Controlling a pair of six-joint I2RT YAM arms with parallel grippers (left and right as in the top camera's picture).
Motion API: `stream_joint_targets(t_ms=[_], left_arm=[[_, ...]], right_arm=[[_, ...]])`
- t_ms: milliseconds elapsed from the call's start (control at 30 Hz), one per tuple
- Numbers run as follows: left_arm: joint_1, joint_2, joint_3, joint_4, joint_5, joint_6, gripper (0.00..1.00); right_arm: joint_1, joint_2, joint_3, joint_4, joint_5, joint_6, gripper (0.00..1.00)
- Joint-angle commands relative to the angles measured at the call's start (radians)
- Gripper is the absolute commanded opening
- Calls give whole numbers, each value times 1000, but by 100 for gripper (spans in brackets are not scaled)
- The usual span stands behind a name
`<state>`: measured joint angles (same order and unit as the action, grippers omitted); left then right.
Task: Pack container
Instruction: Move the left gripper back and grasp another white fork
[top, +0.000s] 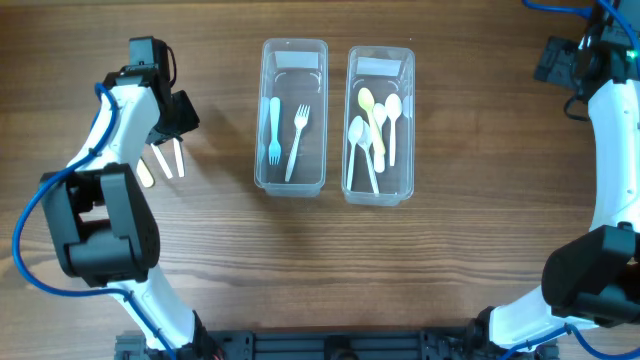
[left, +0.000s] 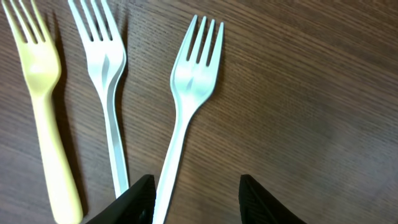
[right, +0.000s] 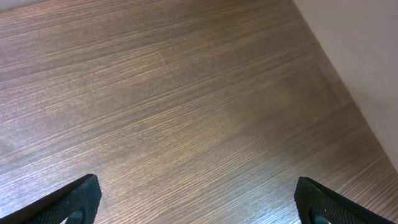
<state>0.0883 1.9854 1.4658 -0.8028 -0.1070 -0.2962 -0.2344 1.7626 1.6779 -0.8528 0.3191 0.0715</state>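
I need to turn my left gripper to line up with the slanting handle of the pale fork. Then I need to lower it and close it around the handle.
Three plastic forks lie side by side on the table: a yellow fork (left: 43, 93), a white fork (left: 106, 81) and a pale fork (left: 194, 74). My left gripper (left: 196, 202) is low over their handles and open. The pale fork's handle runs between the jaws, close to the left finger (left: 134, 202), and is not clamped. From overhead the left gripper (top: 176, 125) is left of two clear containers. The left container (top: 264, 120) holds a blue fork (top: 274, 130) and a white fork (top: 297, 140). The right container (top: 410, 120) holds several spoons (top: 372, 130). My right gripper (right: 199, 199) hangs wide open over bare wood.
The right gripper (top: 558, 60) is at the table's far right corner, near the table edge (right: 336, 81). The loose forks (top: 165, 160) lie left of the containers, below the left gripper.
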Motion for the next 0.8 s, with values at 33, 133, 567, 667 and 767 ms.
stream_joint_targets(t_ms=[33,133,567,667,767], left_arm=[[18,41,-10,26,12,55,45],[32,58,-10,30,12,66,47],[56,88,-10,94,115,290,54],[56,107,-10,97,119,290,54],[56,141,-10,91,118,289,53]], right_arm=[[5,8,8,0,17,7,100],[5,8,8,0,17,8,100],[5,8,8,0,17,7,100],[5,8,8,0,17,7,100],[5,8,8,0,17,7,100]])
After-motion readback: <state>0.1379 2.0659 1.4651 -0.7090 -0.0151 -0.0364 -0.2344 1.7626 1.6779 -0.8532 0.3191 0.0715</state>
